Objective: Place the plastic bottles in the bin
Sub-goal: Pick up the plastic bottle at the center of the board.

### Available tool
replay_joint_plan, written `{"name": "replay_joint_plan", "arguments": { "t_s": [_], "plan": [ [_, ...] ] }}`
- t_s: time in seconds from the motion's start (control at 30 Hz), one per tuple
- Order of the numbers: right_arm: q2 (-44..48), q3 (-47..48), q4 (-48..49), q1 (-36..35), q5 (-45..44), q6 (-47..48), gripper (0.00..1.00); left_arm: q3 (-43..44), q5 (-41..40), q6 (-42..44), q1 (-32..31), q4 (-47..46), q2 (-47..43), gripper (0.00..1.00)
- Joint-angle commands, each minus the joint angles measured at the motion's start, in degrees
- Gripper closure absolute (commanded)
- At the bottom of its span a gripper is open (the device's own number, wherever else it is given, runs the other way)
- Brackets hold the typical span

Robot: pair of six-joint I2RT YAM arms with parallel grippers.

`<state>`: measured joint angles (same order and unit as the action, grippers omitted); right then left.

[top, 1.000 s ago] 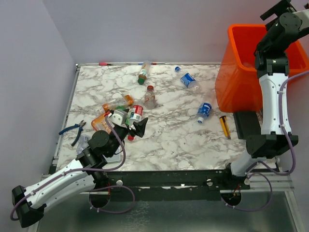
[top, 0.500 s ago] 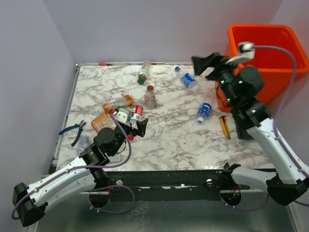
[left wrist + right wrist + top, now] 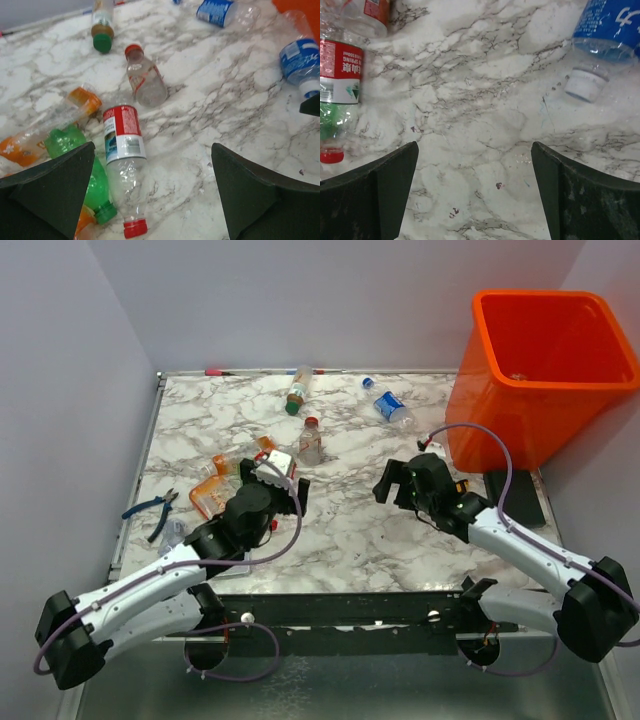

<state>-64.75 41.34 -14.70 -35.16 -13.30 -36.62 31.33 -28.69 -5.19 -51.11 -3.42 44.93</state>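
Observation:
My left gripper is going to lower outward onto the red label of the clear bottle (image 3: 123, 130) next, because the green bottle leaves more room there than beside the red cap.
Several plastic bottles lie on the marble table. In the left wrist view a clear bottle with a red label (image 3: 122, 145) lies between my open left gripper's (image 3: 152, 192) fingers, close to the left one, with a green bottle (image 3: 75, 150) and an orange bottle (image 3: 50, 127) beside it. My right gripper (image 3: 475, 190) is open and empty over bare marble; a blue-label bottle (image 3: 607, 30) lies just ahead to its right. Further bottles lie at the back (image 3: 297, 390) (image 3: 310, 440) (image 3: 390, 405). The orange bin (image 3: 540, 370) stands at the far right.
Blue-handled pliers (image 3: 150, 508) lie at the table's left edge. A black block (image 3: 515, 498) sits in front of the bin. Pens (image 3: 215, 371) lie along the far edge. The two grippers (image 3: 290, 495) (image 3: 385, 485) point down side by side mid-table.
My right arm has swung from above the bin down to the middle of the table, its gripper open and low. My left gripper has edged forward over the red-label bottle.

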Motion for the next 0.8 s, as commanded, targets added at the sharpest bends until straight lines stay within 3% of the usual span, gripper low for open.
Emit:
{"name": "replay_joint_plan", "arguments": {
  "t_s": [0.0,0.2,0.33,0.57,0.77],
  "plan": [
    [2.8,-2.9,5.4,-0.1,4.2,-4.4,0.03,7.2,1.9,-4.5,3.7,10.7,11.5,0.01],
    [6.6,-3.1,4.1,0.0,5.4,-2.0,0.02,16.0,10.2,-10.0,11.7,16.3,25.4,0.07],
    [10.5,-4.6,3.9,0.0,6.9,-1.6,0.02,22.6,14.5,-9.3,16.9,20.1,34.2,0.11],
    [16.2,-6.6,2.9,0.0,9.6,-1.4,0.02,32.2,15.9,-6.7,19.0,25.5,47.8,0.13],
    [19.3,-6.3,0.3,-0.1,10.0,-0.3,0.01,34.1,13.5,-5.6,19.6,27.0,53.2,0.15]
  ]
}}
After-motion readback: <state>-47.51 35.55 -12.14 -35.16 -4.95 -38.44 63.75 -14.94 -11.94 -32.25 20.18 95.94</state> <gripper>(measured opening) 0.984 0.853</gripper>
